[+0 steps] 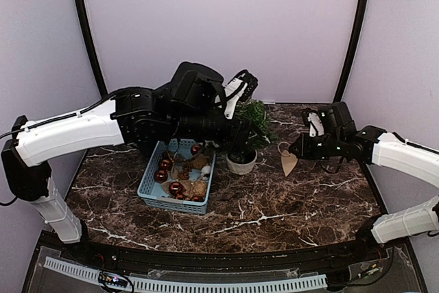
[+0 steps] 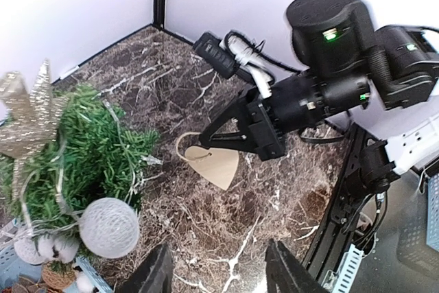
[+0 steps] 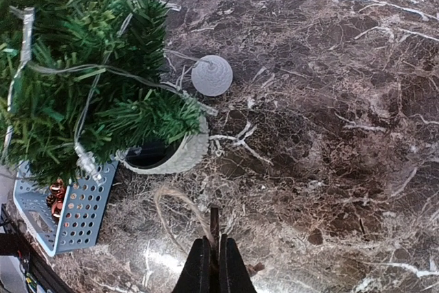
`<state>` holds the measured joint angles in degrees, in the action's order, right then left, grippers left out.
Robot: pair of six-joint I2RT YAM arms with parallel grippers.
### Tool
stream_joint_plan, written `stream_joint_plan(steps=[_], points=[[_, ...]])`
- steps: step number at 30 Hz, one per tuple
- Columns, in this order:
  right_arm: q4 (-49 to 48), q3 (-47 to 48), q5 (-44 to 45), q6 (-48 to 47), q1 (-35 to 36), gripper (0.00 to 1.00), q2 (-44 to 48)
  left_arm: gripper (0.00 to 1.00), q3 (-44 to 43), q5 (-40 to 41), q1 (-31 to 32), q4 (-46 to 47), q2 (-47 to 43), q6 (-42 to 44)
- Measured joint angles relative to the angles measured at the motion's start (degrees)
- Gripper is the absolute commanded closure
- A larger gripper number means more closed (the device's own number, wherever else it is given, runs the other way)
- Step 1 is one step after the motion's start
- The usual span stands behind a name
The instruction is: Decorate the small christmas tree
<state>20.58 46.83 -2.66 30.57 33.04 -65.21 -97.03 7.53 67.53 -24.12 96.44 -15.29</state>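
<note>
My right gripper goes to the left in the top view next and releases the heart's loop over the low branch tip (image 3: 192,116), since the branch tip sticks out.
The small christmas tree (image 1: 251,123) stands in its white pot (image 1: 241,162) at mid-table, right of the blue basket (image 1: 175,178). In the left wrist view the tree (image 2: 75,149) carries a gold glitter star (image 2: 27,111) at its top and a white yarn ball (image 2: 108,228) at its side. My left gripper (image 2: 219,276) hovers above the tree (image 3: 82,66) and is open, with nothing between its fingers. My right gripper (image 3: 212,259) is shut on a flat wooden heart (image 2: 214,162) with a twine loop (image 3: 175,204). It holds the heart just right of the pot (image 3: 171,156).
The basket (image 3: 68,211) holds red baubles (image 1: 164,169) and several brownish ornaments. My left arm (image 1: 171,111) reaches across above the basket. Lilac walls close in the back and sides of the dark marble table (image 1: 288,204).
</note>
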Motion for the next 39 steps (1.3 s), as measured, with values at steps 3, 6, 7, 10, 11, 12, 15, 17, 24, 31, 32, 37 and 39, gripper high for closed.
stream_joint_plan(steps=[3,6,7,10,11,12,15,17,24,31,32,37,39], points=[[-0.8,1.1,-2.0,-1.1,-1.4,1.00,-3.1,0.49,2.4,-0.2,-0.9,0.4,-3.2,-1.0],[-1.8,2.0,-4.0,-2.1,-2.1,1.00,-5.0,0.49,5.8,-0.8,-3.1,1.3,-6.7,-2.4],[-2.1,2.3,-4.6,-2.5,-2.4,1.00,-5.5,0.49,6.9,-0.9,-3.8,1.7,-7.7,-2.8],[-2.9,3.5,-6.5,-3.3,-3.2,1.00,-6.9,0.49,10.9,-1.3,-6.1,2.3,-10.8,-4.0],[-3.0,3.7,-6.8,-3.5,-3.5,1.00,-7.3,0.49,11.9,-1.3,-6.7,2.4,-11.6,-4.3],[-3.1,4.1,-7.2,-3.7,-3.8,1.00,-7.6,0.48,12.5,-1.3,-7.1,2.4,-12.2,-4.5],[-3.8,5.0,-8.3,-4.4,-4.9,1.00,-9.2,0.48,14.3,-1.3,-7.6,2.7,-14.1,-5.0],[-4.0,5.6,-8.8,-4.9,-5.4,1.00,-10.3,0.48,15.0,-1.3,-7.9,2.8,-15.1,-5.1],[-4.3,6.6,-10.4,-6.1,-6.3,1.00,-13.1,0.48,15.8,-1.1,-8.2,3.0,-16.9,-5.5],[-4.8,7.5,-11.7,-6.8,-6.4,1.00,-15.4,0.48,16.5,-1.0,-8.5,3.0,-17.0,-5.8],[-4.9,7.6,-11.7,-6.8,-6.4,1.00,-15.6,0.48,16.5,-1.0,-8.5,3.0,-17.0,-5.8],[-5.4,8.2,-11.7,-7.6,-6.6,1.00,-16.7,0.48,16.5,-1.0,-8.5,3.0,-17.0,-6.0],[-5.6,8.7,-11.7,-7.8,-6.8,1.00,-17.4,0.48,16.5,-0.9,-8.5,3.0,-17.0,-6.0]])
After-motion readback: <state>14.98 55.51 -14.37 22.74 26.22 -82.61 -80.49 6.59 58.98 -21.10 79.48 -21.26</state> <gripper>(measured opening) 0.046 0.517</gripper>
